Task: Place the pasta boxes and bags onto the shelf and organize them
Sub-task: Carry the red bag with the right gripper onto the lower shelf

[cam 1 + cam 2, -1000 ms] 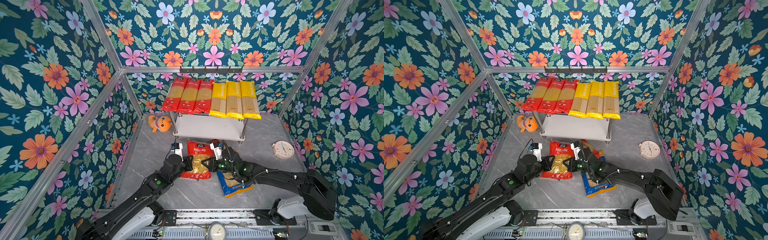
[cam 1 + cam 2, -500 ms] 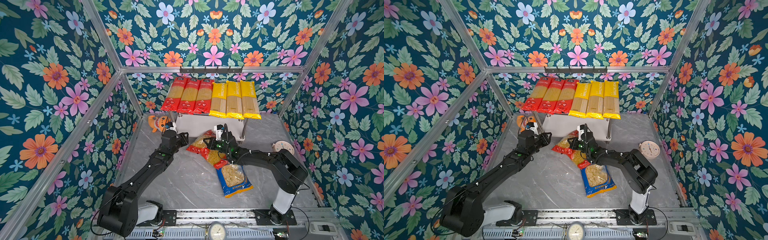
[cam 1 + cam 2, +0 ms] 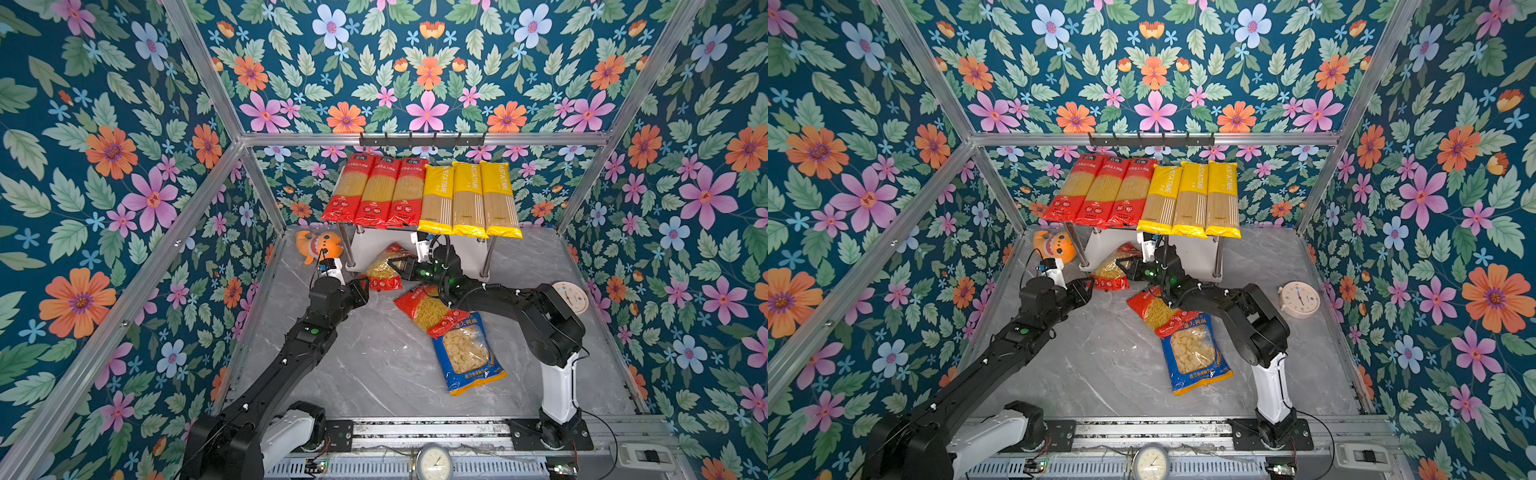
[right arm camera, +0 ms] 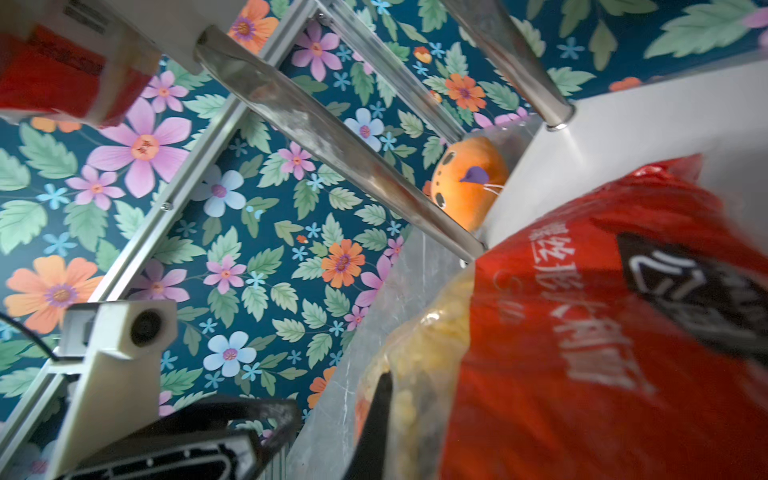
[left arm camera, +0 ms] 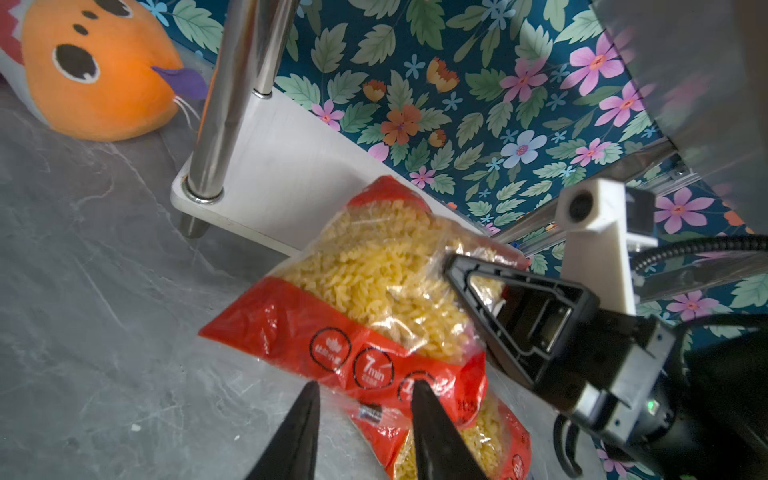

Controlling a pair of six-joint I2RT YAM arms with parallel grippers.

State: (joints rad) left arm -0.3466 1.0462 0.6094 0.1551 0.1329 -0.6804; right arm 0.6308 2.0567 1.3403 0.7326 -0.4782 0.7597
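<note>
My right gripper turns next, pushes outward and releases the bag's side upon the shelf's lower board [image 3: 365, 247] [image 4: 632, 136]. The board stretches outward below my gripper, and the reason is that the bag's near end overhangs.
Three red spaghetti packs [image 3: 378, 193] and three yellow ones [image 3: 469, 199] lie side by side on top of the shelf [image 3: 368, 247]. A red short-pasta bag [image 3: 380, 268] [image 5: 374, 282] hangs from my right gripper in front of the shelf's lower board. My right gripper [image 3: 395, 266] is shut on that bag's side; one of its fingers [image 4: 380, 407] shows behind the plastic. My left gripper [image 5: 363, 386] is open, its jaws apart over the bag's near seam. A second red bag [image 3: 428, 309] and a blue-and-yellow bag [image 3: 467, 353] lie overlapping on the table.
An orange plush toy [image 3: 320, 245] sits left of the shelf by the wall. A white clock [image 3: 571, 297] lies on the table at the right. A black hook rail [image 3: 422, 139] hangs on the back frame above the shelf. Chrome shelf legs [image 5: 232, 104] stand close beside both grippers.
Both arms carried the red bag from the table's middle back to the shelf. The left gripper has opened and let go of the bag's near edge; the right one still holds it.
</note>
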